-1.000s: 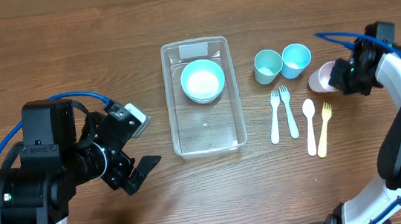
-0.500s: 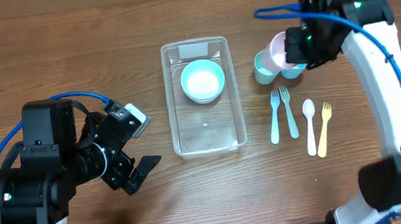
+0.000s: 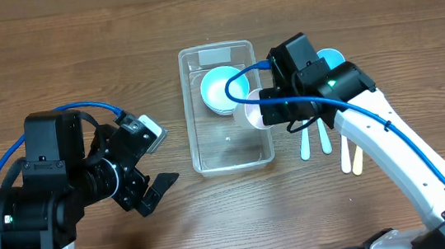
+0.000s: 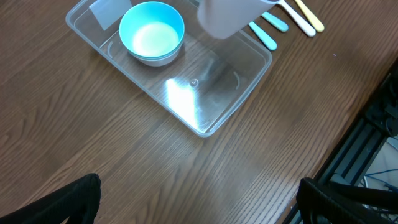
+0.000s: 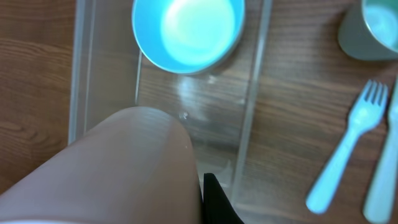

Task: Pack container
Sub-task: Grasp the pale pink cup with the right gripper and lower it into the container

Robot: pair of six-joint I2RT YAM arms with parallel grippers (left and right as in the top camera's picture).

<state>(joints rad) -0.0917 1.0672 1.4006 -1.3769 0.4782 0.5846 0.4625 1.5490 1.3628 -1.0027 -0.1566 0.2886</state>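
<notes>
My right gripper is holding the pink cup and will next lower it in from the container's side to the empty container bottom at the bowl's near side [image 3: 229,143] [image 5: 205,132], then let go of it.
The clear container [image 3: 229,147] lies mid-table, its whitish label at the far end. A blue bowl [image 3: 219,88] sits inside it near that end. My right gripper [image 3: 271,109] is shut on a pale pink cup [image 3: 252,110], which hangs over the container's right wall. In the right wrist view the pink cup [image 5: 124,168] fills the lower left over the container [image 5: 249,118], with one black finger [image 5: 214,202] against its side and the bowl [image 5: 186,31] beyond. My left gripper [image 3: 160,158] stands open over bare table left of the container [image 4: 211,87], nothing between its fingertips [image 4: 81,196].
Right of the container lie pale blue forks [image 3: 315,139], a white spoon [image 3: 345,157] and a yellow fork [image 3: 357,160], partly under my right arm. A blue cup [image 3: 331,55] peeks out behind the arm. A teal cup [image 5: 373,28] stands near the forks.
My right arm has swung left from the table's right side, carrying the pink cup past the other cups to the container's right wall. The left arm has not moved.
</notes>
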